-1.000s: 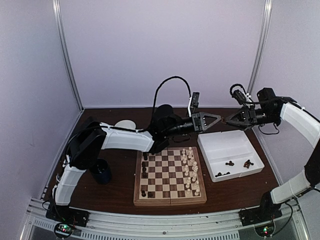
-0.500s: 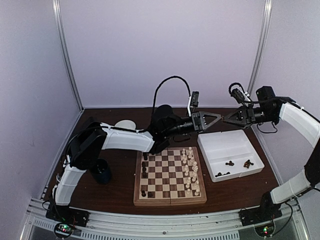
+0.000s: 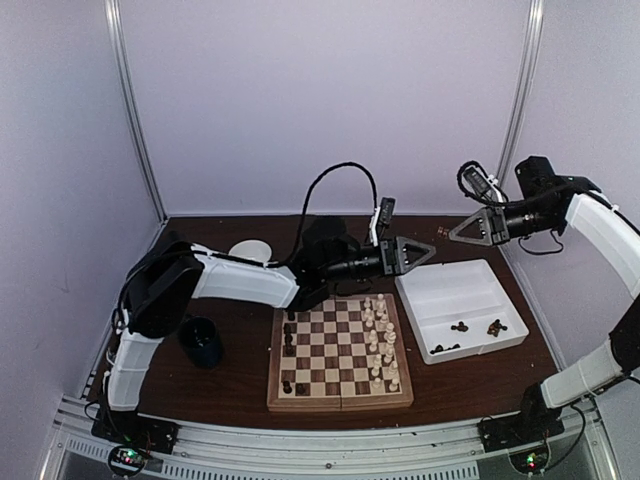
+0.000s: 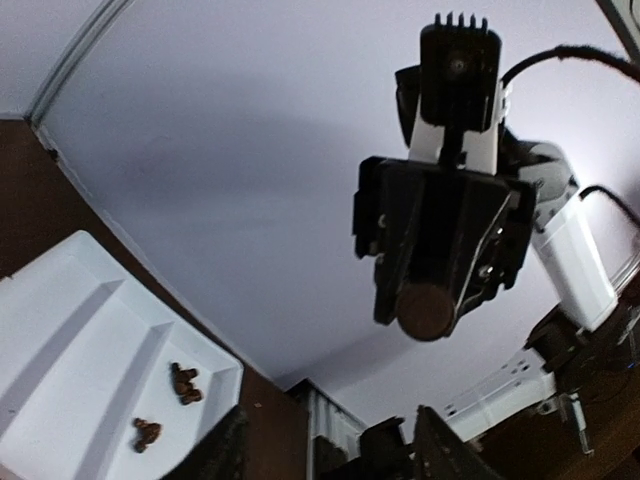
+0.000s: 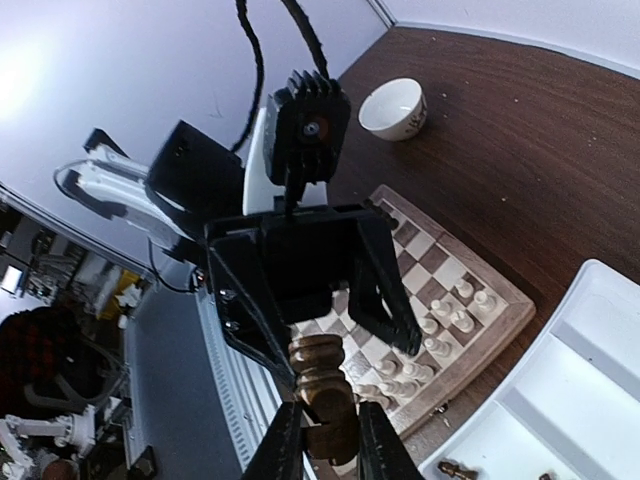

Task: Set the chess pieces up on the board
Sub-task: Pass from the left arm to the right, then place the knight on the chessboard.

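My right gripper swings down and to the left in the top view onto the board's middle squares next, since those squares lie empty.
A dark brown chess piece (image 5: 322,362) is clamped between the fingers of my right gripper (image 5: 328,418), held in the air above the table's back right. Its round base (image 4: 425,311) faces the left wrist camera. My left gripper (image 3: 428,251) hangs open just left of it, apart from the piece, nothing between its fingers (image 4: 441,452). The board (image 3: 340,396) lies at the centre. Cream pieces (image 3: 380,335) fill its two right columns, and a few dark pieces (image 3: 290,340) stand along its left side. Several more dark pieces (image 3: 460,326) lie in the white tray (image 3: 450,290).
A white bowl (image 3: 250,250) sits at the back left of the table, and a dark cup (image 3: 203,343) stands left of the board. The tray lies right of the board, under the right gripper (image 3: 455,233). Grey walls close in the back and sides.
The left gripper opened, let go of the dark piece and drew back left and down. The right gripper shut on the piece and pulled it right and slightly up.
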`<state>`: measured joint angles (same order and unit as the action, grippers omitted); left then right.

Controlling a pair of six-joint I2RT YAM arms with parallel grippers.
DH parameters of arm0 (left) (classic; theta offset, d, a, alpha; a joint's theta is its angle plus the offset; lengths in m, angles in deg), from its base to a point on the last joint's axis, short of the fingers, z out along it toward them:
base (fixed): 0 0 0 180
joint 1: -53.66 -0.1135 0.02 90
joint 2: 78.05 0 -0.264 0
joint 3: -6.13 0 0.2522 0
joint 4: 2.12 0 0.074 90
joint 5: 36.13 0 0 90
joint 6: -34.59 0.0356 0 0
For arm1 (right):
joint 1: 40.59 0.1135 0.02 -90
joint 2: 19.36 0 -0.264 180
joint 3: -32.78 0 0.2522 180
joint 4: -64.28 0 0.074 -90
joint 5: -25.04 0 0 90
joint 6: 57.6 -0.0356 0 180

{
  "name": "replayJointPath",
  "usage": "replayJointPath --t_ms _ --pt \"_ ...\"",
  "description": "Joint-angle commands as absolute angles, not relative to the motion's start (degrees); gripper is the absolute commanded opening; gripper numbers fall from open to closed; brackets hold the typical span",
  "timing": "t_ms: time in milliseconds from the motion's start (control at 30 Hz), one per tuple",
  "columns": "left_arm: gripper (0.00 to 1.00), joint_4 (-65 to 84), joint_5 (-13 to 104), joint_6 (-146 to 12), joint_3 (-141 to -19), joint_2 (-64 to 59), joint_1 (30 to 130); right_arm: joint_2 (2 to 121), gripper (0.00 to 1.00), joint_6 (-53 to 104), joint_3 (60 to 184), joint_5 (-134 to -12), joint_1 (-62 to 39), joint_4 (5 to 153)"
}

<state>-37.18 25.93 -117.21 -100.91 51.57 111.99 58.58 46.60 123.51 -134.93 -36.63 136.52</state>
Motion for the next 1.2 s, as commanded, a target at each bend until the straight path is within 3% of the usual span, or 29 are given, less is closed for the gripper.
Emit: replayJointPath --t_ms 0,167,433,600,1167 --pt "0.64 -29.0 29.7 -107.7 -94.0 39.4 109.4 56.5 0.14 54.6 126.7 -119.1 -30.5 142.7" --pt "0.66 -22.1 37.4 -100.0 -81.2 25.8 106.3 58.9 0.14 60.3 130.7 -102.3 -18.9 146.8" --pt "0.86 2.4 62.8 -85.7 -70.1 4.4 104.8 69.5 0.14 66.6 140.1 -81.8 -2.2 152.0" --pt "0.9 10.2 70.1 -85.2 -64.7 -5.3 102.7 78.1 0.13 68.7 145.0 -74.0 8.3 153.4" --pt "0.9 21.0 75.5 -87.6 -56.3 -20.1 101.7 104.9 0.1 72.0 160.4 -58.6 27.2 159.0"
